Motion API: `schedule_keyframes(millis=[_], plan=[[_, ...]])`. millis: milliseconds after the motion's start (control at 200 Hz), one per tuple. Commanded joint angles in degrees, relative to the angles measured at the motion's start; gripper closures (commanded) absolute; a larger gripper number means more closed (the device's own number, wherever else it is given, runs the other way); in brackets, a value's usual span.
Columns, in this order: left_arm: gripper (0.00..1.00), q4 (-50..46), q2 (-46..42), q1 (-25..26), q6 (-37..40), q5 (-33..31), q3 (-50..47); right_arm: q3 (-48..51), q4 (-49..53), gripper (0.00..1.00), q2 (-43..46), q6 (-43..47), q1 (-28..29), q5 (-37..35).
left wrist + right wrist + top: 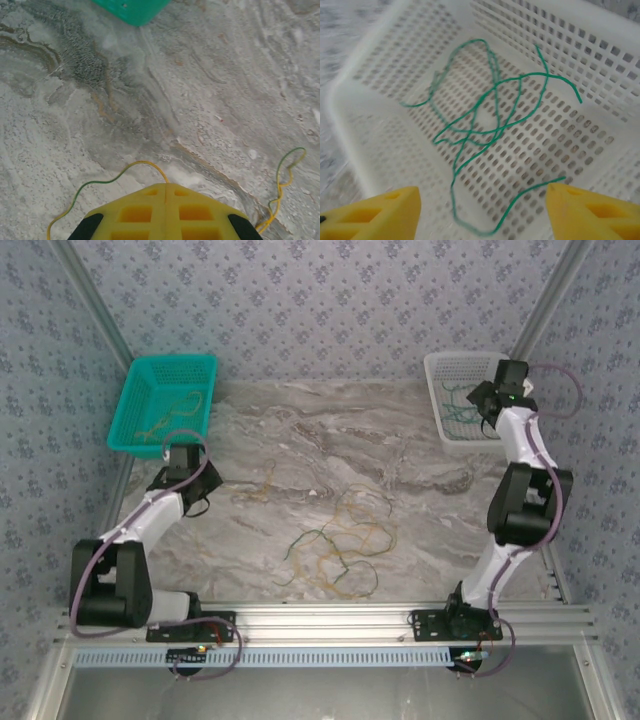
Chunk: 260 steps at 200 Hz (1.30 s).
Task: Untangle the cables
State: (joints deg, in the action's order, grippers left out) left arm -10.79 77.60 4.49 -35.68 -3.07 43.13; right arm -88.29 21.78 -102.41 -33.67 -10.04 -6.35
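Observation:
My left gripper holds the yellow-green cable and next needs to lower a little, close to where it is now, and let go of the cable. Open marble lies below it, beside the teal basket (125,415).
A loose tangle of orange-tan and dark green cables (345,535) lies in the middle of the marble table (420,440). My left gripper (183,452) sits near the teal basket (125,415). Its yellow fingers (135,212) are shut on a thin yellow-green cable (145,163), which curves out of the seam and off to the left. My right gripper (482,194) hangs open over the white basket (600,45). Green cables (490,115) lie loose on the basket floor, none of them between the fingers.
Orange-tan strands (170,415) lie in the teal basket at the back left. A small tan strand (262,485) lies alone left of the tangle. Another yellow-green strand (285,170) lies right of my left fingers. Patterned walls enclose the table's back and sides.

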Motion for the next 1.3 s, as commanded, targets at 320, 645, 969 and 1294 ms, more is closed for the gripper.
schedule_keyframes(millis=[320, 645, 969, 1294], plan=[[0.85, -10.5, 15.2, 3.6, 3.8, -2.5, 12.5, 27.5, -11.0, 0.30, 30.8, 10.3, 15.7, -6.9], [0.84, -10.0, 24.7, 17.2, 2.9, -0.6, 18.7, 34.7, -11.9, 0.31, 39.2, 11.0, 17.5, -7.1], [0.49, -13.7, 25.3, 23.5, 4.1, -3.7, 26.0, 38.3, -8.9, 0.31, 39.5, 12.7, 18.4, -1.5], [0.22, -22.3, 32.3, 33.3, 6.3, -5.7, 41.1, 39.5, -9.3, 0.31, 39.6, 15.1, 20.3, 0.0]])
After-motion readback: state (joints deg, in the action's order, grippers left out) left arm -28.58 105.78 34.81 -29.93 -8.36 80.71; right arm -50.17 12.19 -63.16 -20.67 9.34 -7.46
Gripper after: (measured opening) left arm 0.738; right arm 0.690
